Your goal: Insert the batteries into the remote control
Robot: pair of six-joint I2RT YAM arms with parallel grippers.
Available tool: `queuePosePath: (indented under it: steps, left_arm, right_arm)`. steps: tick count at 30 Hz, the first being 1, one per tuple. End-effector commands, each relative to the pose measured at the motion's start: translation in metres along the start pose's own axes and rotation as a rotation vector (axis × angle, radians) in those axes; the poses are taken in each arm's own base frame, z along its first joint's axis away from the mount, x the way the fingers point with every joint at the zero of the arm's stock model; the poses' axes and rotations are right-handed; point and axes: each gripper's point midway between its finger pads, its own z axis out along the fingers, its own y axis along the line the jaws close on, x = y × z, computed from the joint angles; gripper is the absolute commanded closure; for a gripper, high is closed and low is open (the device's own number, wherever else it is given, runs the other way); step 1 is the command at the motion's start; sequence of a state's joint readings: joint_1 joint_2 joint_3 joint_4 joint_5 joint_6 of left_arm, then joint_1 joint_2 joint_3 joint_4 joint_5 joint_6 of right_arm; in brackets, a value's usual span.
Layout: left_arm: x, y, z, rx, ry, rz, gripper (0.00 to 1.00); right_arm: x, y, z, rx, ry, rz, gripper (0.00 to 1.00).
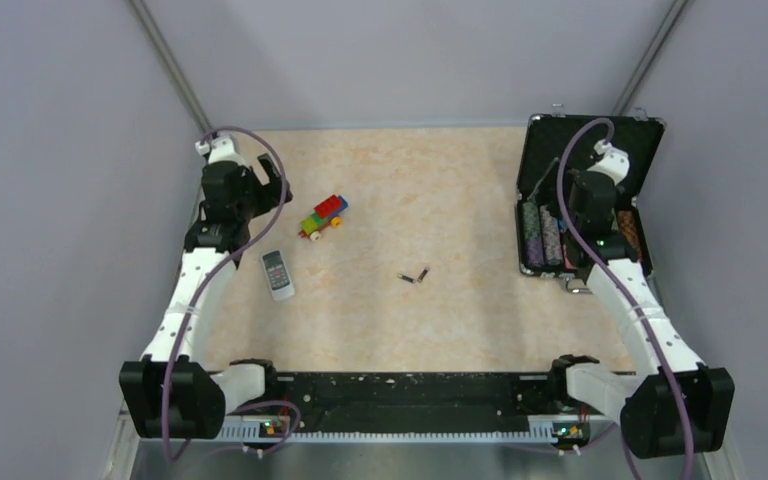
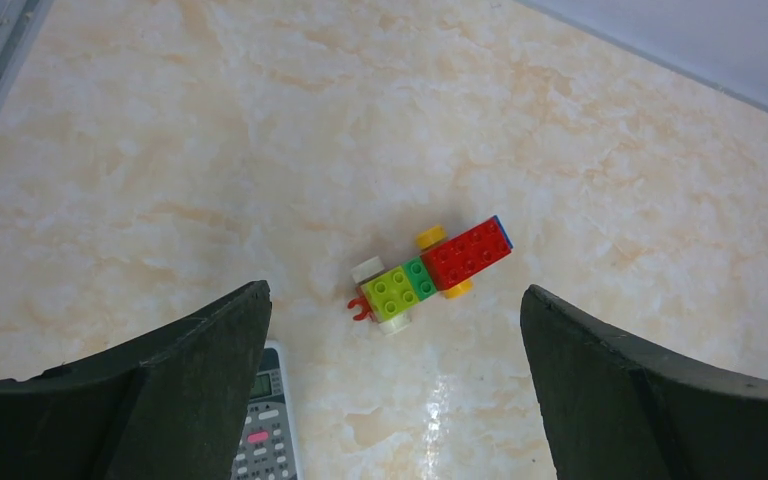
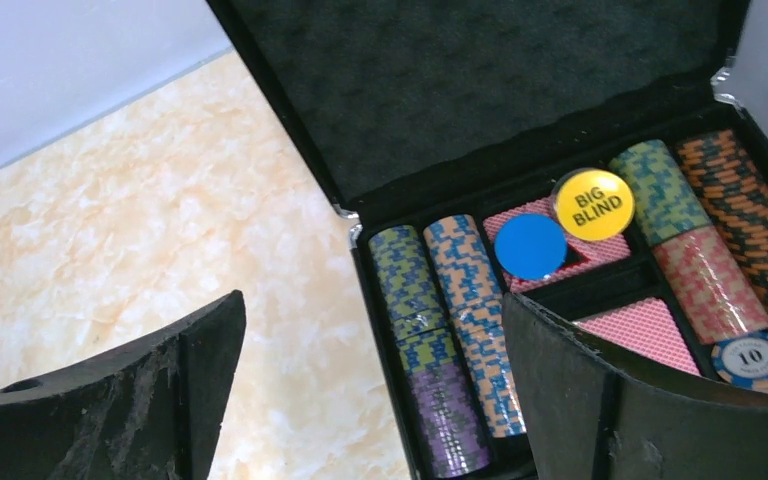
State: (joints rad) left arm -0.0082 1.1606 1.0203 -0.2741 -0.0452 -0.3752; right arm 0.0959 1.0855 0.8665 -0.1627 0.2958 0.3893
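My left gripper moves down and back over the remote control's buttoned middle [image 1: 277, 273] [image 2: 264, 440] next. The remote control lies below and back from the gripper's open fingers.
The light-grey remote control [image 1: 278, 274] lies face up at the table's left, near the left arm. In the left wrist view only its screen end [image 2: 263, 430] shows, beside the left finger. Two small dark batteries [image 1: 414, 276] lie together near the table's middle, apart from the remote. My left gripper [image 2: 395, 310] is open and empty, high over the back left of the table, above the toy-brick train. My right gripper [image 3: 370, 330] is open and empty, hanging over the left edge of the poker-chip case at the back right.
A colourful toy-brick train [image 1: 323, 217] stands just behind the remote and also shows in the left wrist view [image 2: 433, 271]. An open black case [image 1: 585, 190] with several rows of poker chips [image 3: 457, 340] and cards stands at the right edge.
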Motion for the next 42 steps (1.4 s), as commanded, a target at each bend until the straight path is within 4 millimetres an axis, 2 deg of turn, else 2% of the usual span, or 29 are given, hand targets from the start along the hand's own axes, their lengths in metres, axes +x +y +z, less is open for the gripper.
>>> queuePosePath:
  steps: [1, 6, 13, 15, 19, 23, 29, 34, 42]
  left_arm:
    - [0.000, -0.003, -0.008, 0.036, -0.025, 0.021, 0.01]
    - [0.031, 0.008, 0.000, -0.010, 0.102, 0.013, 0.01]
    - [0.073, 0.031, 0.005, -0.143, 0.204, -0.122, 0.01]
    - [0.076, 0.047, 0.005, -0.232, 0.173, -0.158, 0.01]
    - [0.082, 0.063, 0.000, -0.293, 0.171, -0.106, 0.01]
    - [0.096, 0.066, 0.000, -0.312, 0.237, -0.101, 0.03]
    - [0.141, 0.081, 0.007, -0.386, 0.394, -0.116, 0.03]
    - [0.173, 0.086, 0.013, -0.427, 0.536, -0.118, 0.02]
    - [0.201, 0.088, 0.024, -0.438, 0.630, -0.138, 0.07]
  right_arm:
    - [-0.008, -0.018, -0.010, 0.061, -0.116, 0.087, 0.02]
    - [0.000, -0.008, -0.019, -0.023, -0.126, 0.160, 0.02]
    - [0.027, 0.001, -0.012, -0.058, -0.004, 0.189, 0.04]
    - [0.029, 0.005, -0.012, -0.076, 0.009, 0.189, 0.06]
    - [0.028, 0.003, -0.011, -0.068, 0.009, 0.166, 0.07]
    - [0.025, 0.001, -0.006, -0.045, 0.005, 0.149, 0.07]
    - [0.030, 0.015, 0.000, -0.095, 0.056, 0.147, 0.07]
    - [0.037, 0.014, 0.005, -0.087, 0.076, 0.145, 0.07]
    - [0.049, 0.023, 0.005, -0.148, 0.117, 0.119, 0.07]
